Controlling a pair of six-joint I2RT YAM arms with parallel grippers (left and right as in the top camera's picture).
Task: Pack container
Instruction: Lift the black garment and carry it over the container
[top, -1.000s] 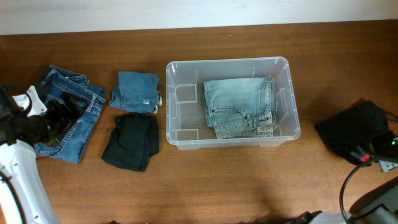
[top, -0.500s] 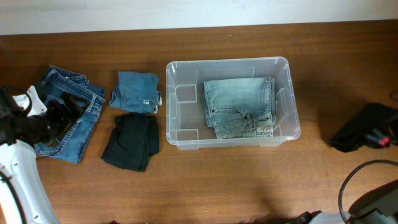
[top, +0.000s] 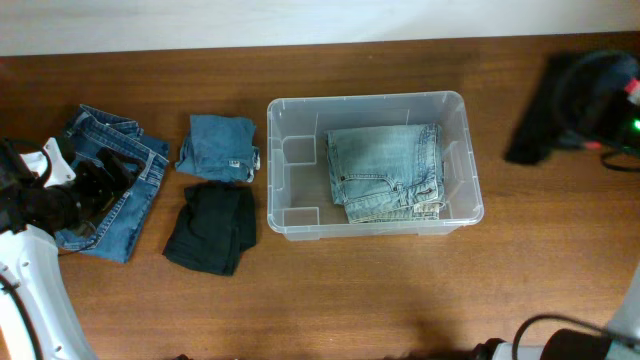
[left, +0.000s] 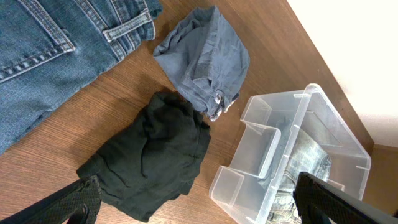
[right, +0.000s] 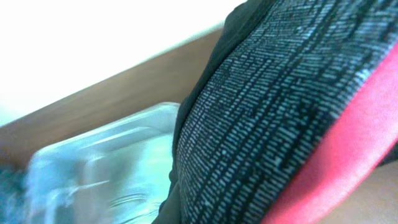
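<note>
I will move the garment in my right gripper to the left in the overhead view next, over the light-blue jeans (top: 385, 172) below. Then I will lower it and let it go.
The clear container (top: 275, 170) stands mid-table with folded light-blue jeans (top: 385, 172) lying in its right part. At the far right, my right gripper (top: 592, 98) is shut on a black garment (top: 540, 115) and holds it in the air, blurred by motion. That dark woven cloth (right: 280, 112) fills the right wrist view and hides the fingers, with the container (right: 93, 168) a blur behind it. On the left, my left gripper (top: 103, 185) hovers open over spread dark-blue jeans (top: 110, 235). Nothing is between its fingers (left: 81, 199).
A small folded blue garment (top: 220, 145) and a crumpled black one (top: 210, 228) lie between the blue jeans and the container. The left wrist view shows both (left: 205, 59) (left: 152, 155) and the container's divided left end (left: 273, 134). A white wall runs behind the table.
The right gripper has lifted the black garment off the table at the near right and swung it up toward the far right. The left arm has not moved.
</note>
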